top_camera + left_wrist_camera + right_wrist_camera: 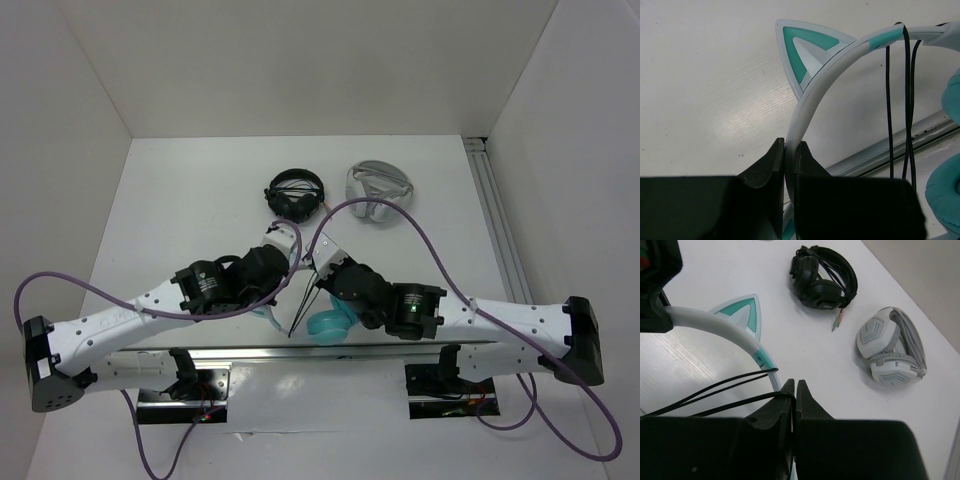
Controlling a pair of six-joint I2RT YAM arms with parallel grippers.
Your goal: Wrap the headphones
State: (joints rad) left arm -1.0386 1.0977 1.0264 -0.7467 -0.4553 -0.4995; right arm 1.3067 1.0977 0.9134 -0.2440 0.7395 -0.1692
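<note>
The bare tabletop beyond the near bar [852, 117] is below the robot's left gripper, so the gripper will next lower the pale headband [812, 95] and open to release the headphones.
The teal headphones [330, 325] hang between my two grippers near the table's front edge. My left gripper [790, 145] is shut on the pale headband [812, 95], just below a teal cat ear [802, 50]. The thin black cable [889, 100] loops over the headband in three strands, and a teal ear cup [945, 195] shows at the right. My right gripper [795, 385] is shut on the black cable [740, 402], close to the headband [715, 322] and a cat ear [742, 312]. In the top view the left gripper [283, 240] and the right gripper [322, 250] are close together.
Black headphones [295, 192] and white-grey headphones [378, 188] lie on the table behind the grippers; both also show in the right wrist view, black [822, 277] and white-grey [892, 347]. A metal rail [497, 220] runs along the right wall, another [300, 352] along the near edge.
</note>
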